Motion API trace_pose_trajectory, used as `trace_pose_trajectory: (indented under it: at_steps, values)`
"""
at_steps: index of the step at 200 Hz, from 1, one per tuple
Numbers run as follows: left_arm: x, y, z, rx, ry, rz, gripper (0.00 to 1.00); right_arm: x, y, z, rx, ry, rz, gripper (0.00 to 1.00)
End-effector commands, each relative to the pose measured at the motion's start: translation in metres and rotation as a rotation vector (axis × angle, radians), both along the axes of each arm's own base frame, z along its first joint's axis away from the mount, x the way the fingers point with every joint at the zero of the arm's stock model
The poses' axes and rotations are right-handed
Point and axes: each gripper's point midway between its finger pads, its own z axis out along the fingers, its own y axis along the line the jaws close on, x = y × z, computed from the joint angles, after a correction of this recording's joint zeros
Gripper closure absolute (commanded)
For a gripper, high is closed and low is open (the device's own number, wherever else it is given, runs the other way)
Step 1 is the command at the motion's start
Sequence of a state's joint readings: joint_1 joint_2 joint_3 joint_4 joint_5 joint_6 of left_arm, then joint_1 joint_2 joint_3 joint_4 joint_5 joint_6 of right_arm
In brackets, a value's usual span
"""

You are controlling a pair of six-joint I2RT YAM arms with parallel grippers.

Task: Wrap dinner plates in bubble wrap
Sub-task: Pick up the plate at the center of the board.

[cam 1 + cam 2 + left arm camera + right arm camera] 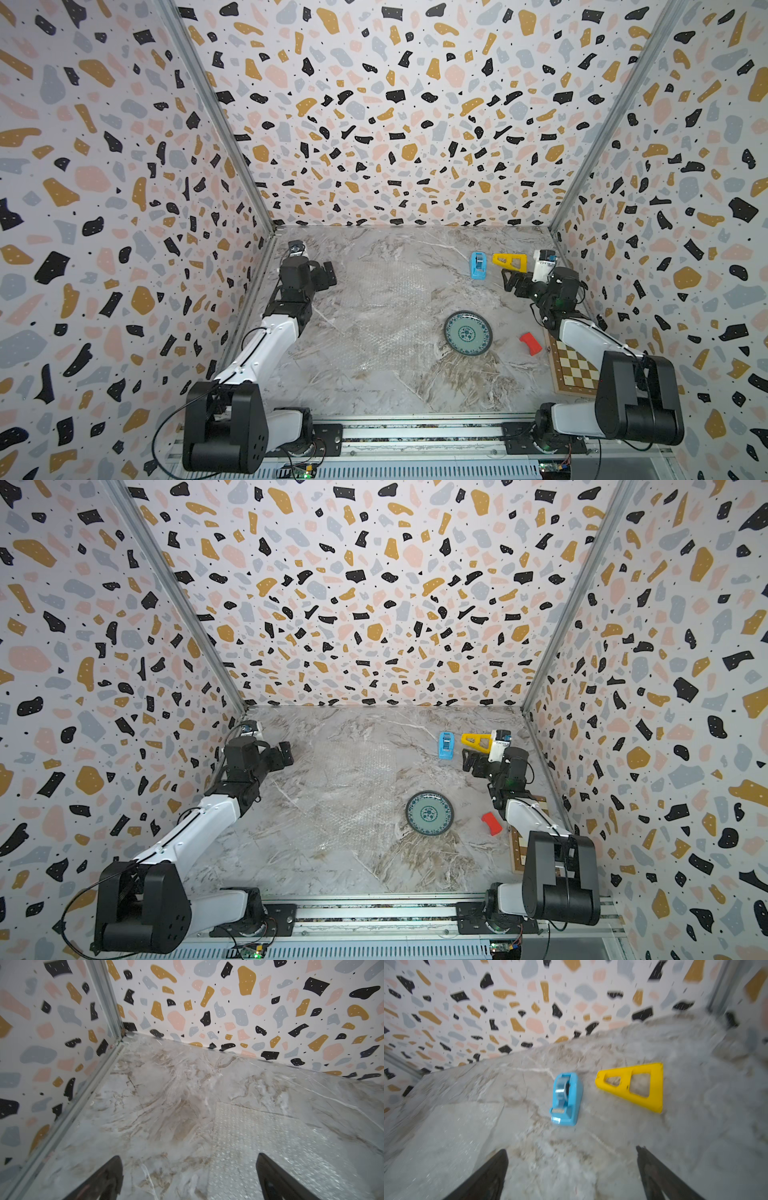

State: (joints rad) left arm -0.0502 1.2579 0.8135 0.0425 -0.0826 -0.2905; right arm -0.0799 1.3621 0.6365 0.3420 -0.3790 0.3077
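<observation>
My right gripper turns and lowers back to the plate's rim by the red block next, as that rim lies below and behind it, off the wrap (374,307).
The dinner plate (468,333) (429,813), with a dark rim and a teal face with a blue pattern, lies flat on the marble table, right of centre. The bubble wrap (374,307) (353,787) is spread flat mid-table; the plate sits by its right edge, and I cannot tell whether they overlap. My left gripper (327,273) (188,1156) hangs open at the far left, over the wrap's (270,1147) far left corner, holding nothing. My right gripper (509,280) (571,1148) is open and empty at the far right, well beyond the plate. The wrap (446,1136) shows in the right wrist view.
A blue tape dispenser (478,264) (565,1099) and a yellow triangular frame (510,261) (637,1086) lie just beyond the right gripper. A red block (530,343) lies right of the plate. A chessboard (575,370) lies partly under the right arm. Patterned walls enclose three sides.
</observation>
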Motion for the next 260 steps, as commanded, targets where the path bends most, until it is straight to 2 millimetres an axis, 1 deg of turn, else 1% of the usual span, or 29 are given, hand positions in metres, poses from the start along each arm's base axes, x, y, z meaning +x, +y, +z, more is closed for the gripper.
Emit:
trace_pose_trajectory:
  at_steps: [1, 10, 16, 39, 49, 60, 93, 114, 138, 146, 152, 163, 190, 194, 201, 210, 240, 252, 260]
  values:
    - [-0.022, -0.023, -0.026, -0.166, 0.171, -0.030, 0.01, -0.044, 0.028, -0.037, 0.166, 0.265, 0.069, 0.04]
    - [-0.025, -0.030, -0.026, -0.191, 0.184, -0.041, 0.01, -0.054, 0.033, -0.043, 0.159, 0.303, 0.078, 0.05]
    - [-0.032, -0.032, -0.033, -0.199, 0.221, -0.043, 0.01, -0.062, 0.035, -0.049, 0.145, 0.330, 0.075, 0.05]
    - [-0.045, -0.036, -0.041, -0.235, 0.268, -0.034, 0.01, -0.090, 0.046, -0.069, 0.075, 0.395, 0.077, 0.06]
    - [-0.050, -0.038, -0.045, -0.247, 0.286, -0.038, 0.01, -0.101, 0.053, -0.079, 0.077, 0.428, 0.092, 0.07]
    - [-0.056, -0.040, -0.050, -0.264, 0.308, -0.036, 0.01, -0.113, 0.058, -0.089, 0.096, 0.466, 0.097, 0.10]
    - [-0.070, -0.040, -0.062, -0.277, 0.336, -0.032, 0.01, -0.137, 0.063, -0.114, 0.098, 0.533, 0.090, 0.16]
    - [-0.076, -0.043, -0.068, -0.298, 0.350, -0.036, 0.01, -0.147, 0.069, -0.125, 0.113, 0.562, 0.110, 0.21]
    - [-0.080, -0.045, -0.076, -0.328, 0.361, -0.029, 0.01, -0.147, 0.079, -0.122, 0.165, 0.554, 0.148, 0.31]
    - [-0.082, -0.045, -0.078, -0.336, 0.365, -0.025, 0.01, -0.145, 0.081, -0.120, 0.168, 0.552, 0.152, 0.36]
    - [-0.083, -0.046, -0.078, -0.339, 0.367, -0.024, 0.01, -0.144, 0.081, -0.120, 0.168, 0.552, 0.152, 0.42]
    - [-0.085, -0.046, -0.080, -0.347, 0.369, -0.023, 0.01, -0.143, 0.080, -0.121, 0.164, 0.557, 0.147, 0.48]
    - [-0.088, -0.045, -0.082, -0.346, 0.367, -0.015, 0.01, -0.141, 0.080, -0.126, 0.168, 0.568, 0.137, 0.58]
    - [-0.088, -0.045, -0.083, -0.345, 0.367, -0.015, 0.01, -0.140, 0.080, -0.126, 0.172, 0.569, 0.140, 0.61]
    - [-0.088, -0.044, -0.084, -0.344, 0.372, -0.013, 0.01, -0.139, 0.081, -0.127, 0.177, 0.569, 0.145, 0.70]
    - [-0.089, -0.043, -0.085, -0.341, 0.379, -0.008, 0.01, -0.139, 0.082, -0.127, 0.183, 0.569, 0.151, 0.76]
    - [-0.094, -0.040, -0.091, -0.324, 0.416, 0.008, 0.01, -0.131, 0.080, -0.116, 0.210, 0.534, 0.152, 0.89]
    - [-0.097, -0.040, -0.094, -0.321, 0.438, 0.010, 0.01, -0.127, 0.078, -0.109, 0.235, 0.509, 0.157, 0.95]
    - [-0.101, -0.039, -0.099, -0.315, 0.470, 0.020, 0.01, -0.124, 0.079, -0.101, 0.263, 0.485, 0.171, 0.97]
